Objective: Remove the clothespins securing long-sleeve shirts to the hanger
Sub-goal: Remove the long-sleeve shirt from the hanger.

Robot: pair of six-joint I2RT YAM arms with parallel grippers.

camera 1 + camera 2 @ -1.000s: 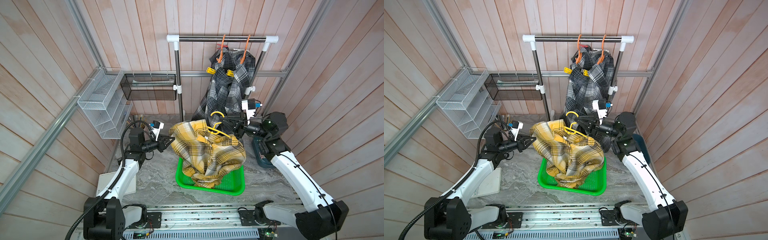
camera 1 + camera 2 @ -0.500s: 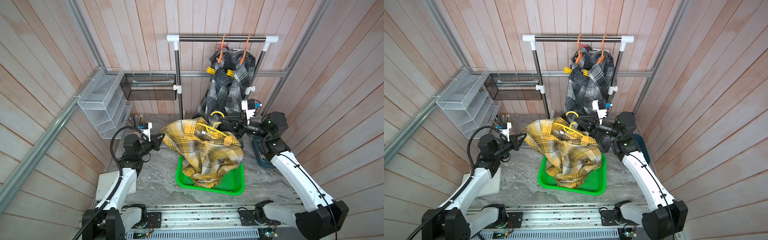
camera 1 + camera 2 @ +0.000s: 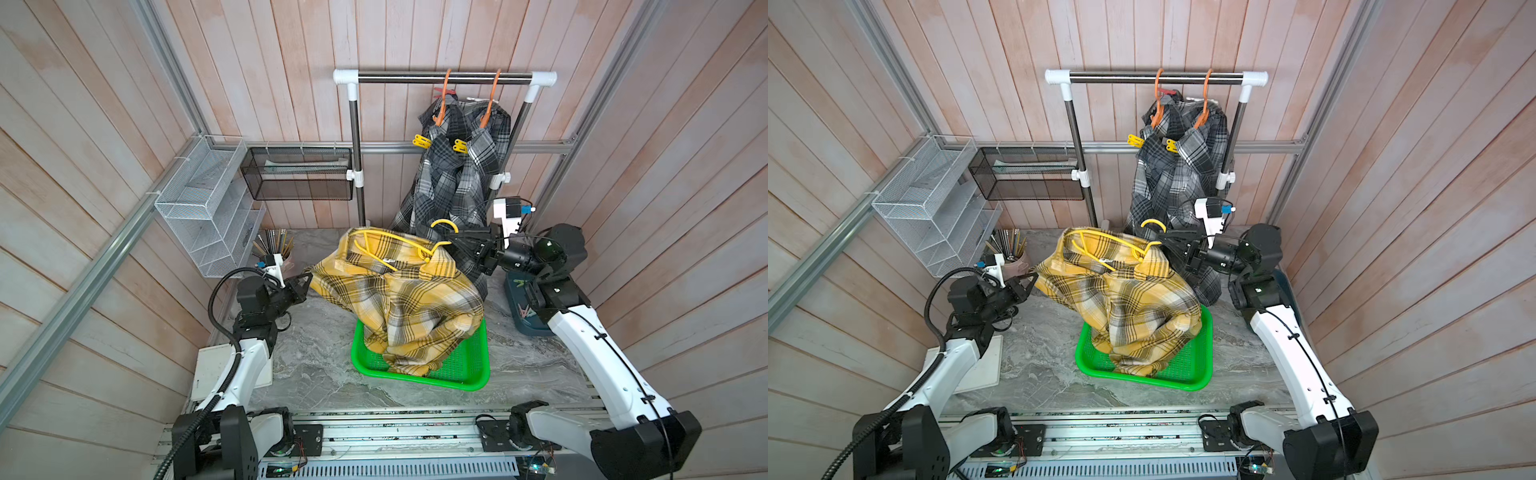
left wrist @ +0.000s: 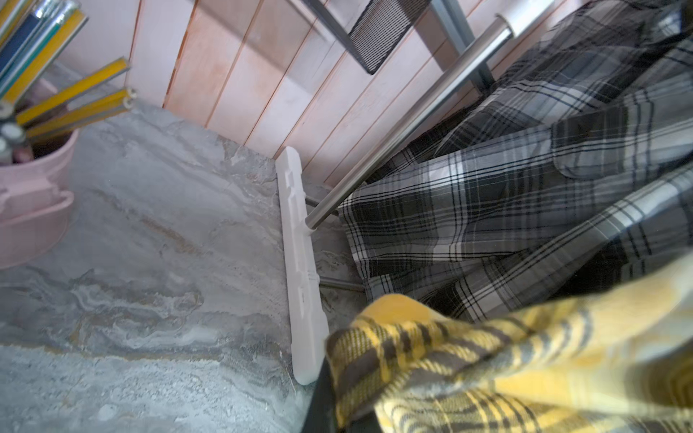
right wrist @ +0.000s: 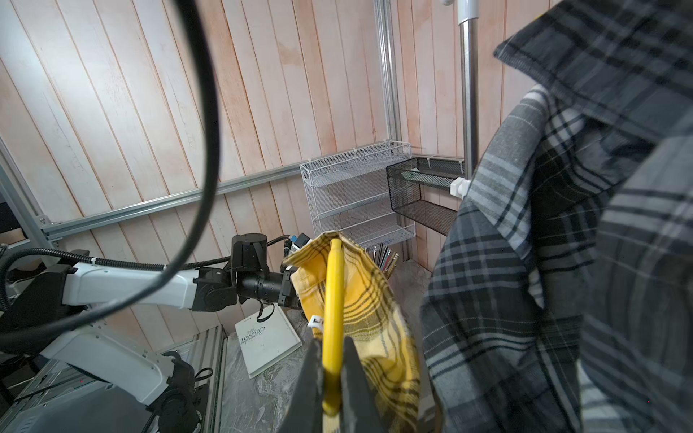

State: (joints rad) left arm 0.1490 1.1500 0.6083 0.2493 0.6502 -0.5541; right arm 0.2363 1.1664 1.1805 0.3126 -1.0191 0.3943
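Observation:
My left gripper moves back and across over the basket's nearest end (image 3: 368, 345) next and releases the yellow shirt's edge. The yellow shirt already drapes into the green basket (image 3: 471, 370).
The yellow plaid long-sleeve shirt (image 3: 399, 299) drapes from a yellow hanger (image 3: 397, 249) down into a green basket (image 3: 471, 370). My right gripper (image 3: 451, 242) is shut on the yellow hanger (image 5: 333, 300) near its hook. My left gripper (image 3: 309, 279) is shut on the yellow shirt's (image 4: 487, 371) left edge, holding it stretched out. Two grey plaid shirts (image 3: 457, 178) hang on orange hangers from the rack rail. Two yellow clothespins (image 3: 422, 141) (image 3: 460, 145) are clipped at their shoulders. No clothespin shows on the yellow shirt.
A dark blue bin (image 3: 524, 316) holding loose clothespins sits under my right arm. A white wire shelf (image 3: 199, 208) hangs on the left wall and a black mesh basket (image 3: 299, 172) on the back wall. A pink cup of pens (image 3: 274, 249) and a white book (image 3: 216, 370) are near my left arm.
My left gripper closed on the yellow shirt's edge and drew back to the left, spreading the cloth away from the hanger. The right gripper has held the hanger still.

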